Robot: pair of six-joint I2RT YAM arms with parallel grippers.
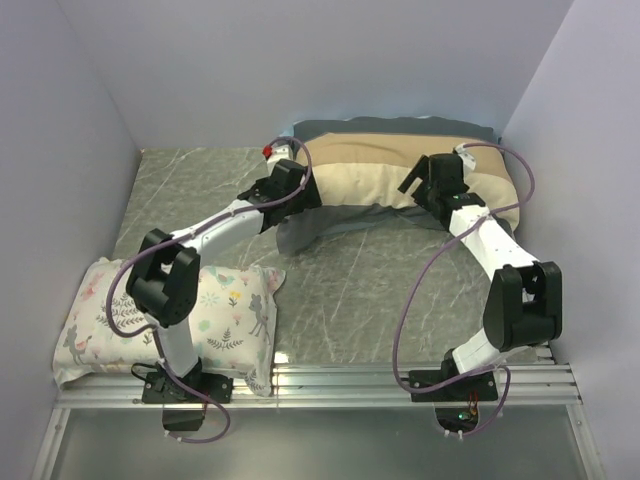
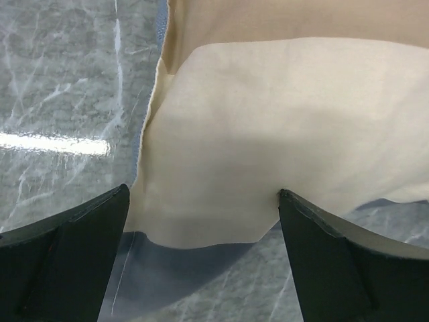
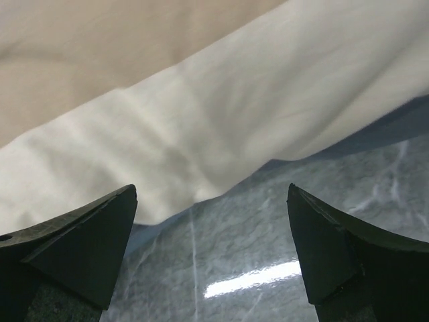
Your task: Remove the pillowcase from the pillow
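The front edge of the cream part of the pillowcase runs across between my right gripper's open fingers, so the gripper lowers first to get to it next.
The pillowcase [image 1: 380, 165] lies plump along the back wall, its tan and cream bands facing up and a slate-blue edge spilling forward at its left end. The pillow is hidden inside it. My left gripper [image 1: 308, 196] hovers at that left end, open. In the left wrist view the left gripper [image 2: 202, 191] has the cream band of the pillowcase [image 2: 268, 121] and a blue flap between its spread fingers, nothing pinched. My right gripper [image 1: 418, 186] is over the front edge further right, also open. In the right wrist view the right gripper [image 3: 212, 188] frames bare table below the cream pillowcase [image 3: 201, 100].
A white pillow printed with flowers and deer [image 1: 170, 320] lies at the near left beside the left arm's base. The grey marbled table [image 1: 380, 290] is closed in by pale walls on three sides. A metal rail [image 1: 340, 385] runs along the front edge.
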